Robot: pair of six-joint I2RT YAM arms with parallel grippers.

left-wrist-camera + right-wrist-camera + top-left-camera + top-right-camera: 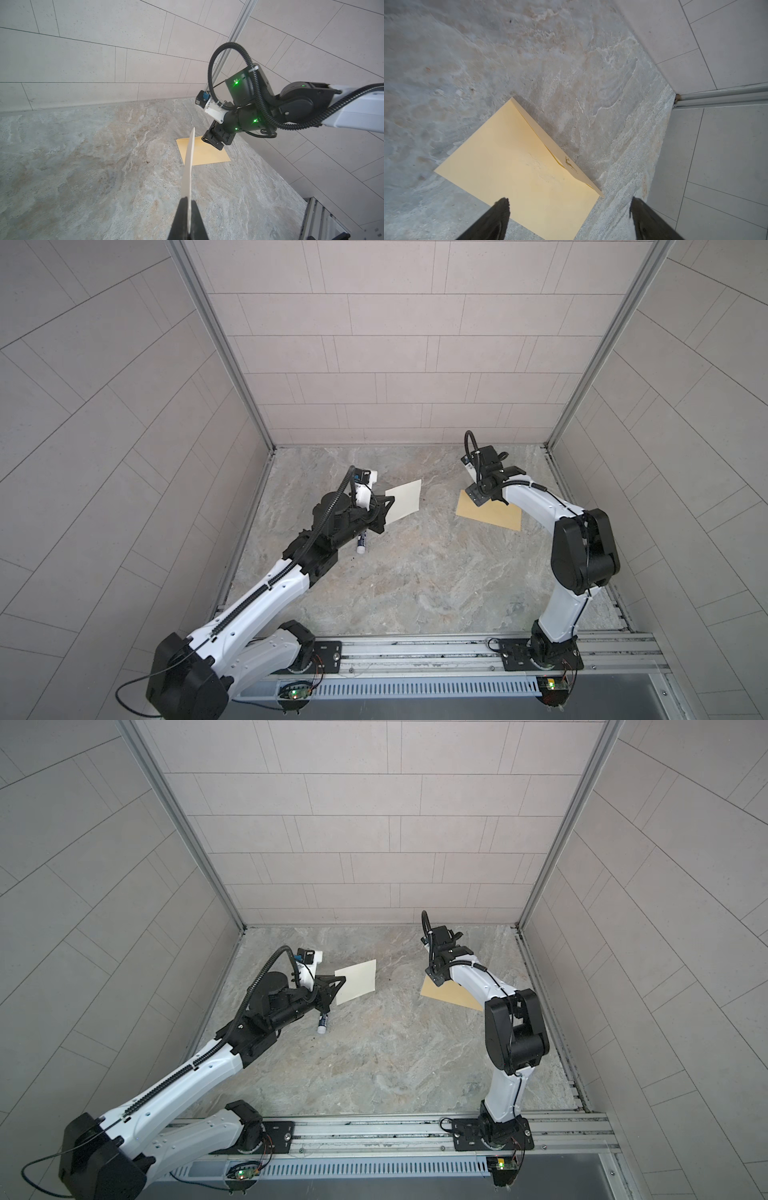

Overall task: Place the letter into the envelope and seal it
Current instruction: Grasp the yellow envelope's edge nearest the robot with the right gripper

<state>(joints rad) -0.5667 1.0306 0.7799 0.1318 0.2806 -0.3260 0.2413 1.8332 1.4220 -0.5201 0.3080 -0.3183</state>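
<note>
My right gripper needs to lower its open fingers to both sides of the printed end of the raised flap (580, 172) below it and close, because the edge of the flap stands up.
The letter (405, 502) (357, 982), a pale beige sheet, is held off the table at its near-left edge, with my left gripper (387, 512) (188, 200) shut on it. In the left wrist view the letter (189, 166) shows edge-on. The yellow-tan envelope (494, 516) (451, 995) (519, 166) lies flat at the right rear of the table. Its flap (556, 145) stands slightly raised along the far long edge. Just above its left end hangs my right gripper (569, 205) (213, 142), open and empty, with one finger over the envelope and the other over bare table.
A white and blue glue stick (360, 543) (322, 1023) lies on the marble table under the left arm. Tiled walls close in the left, back and right sides. A metal rail (415, 651) runs along the front edge.
</note>
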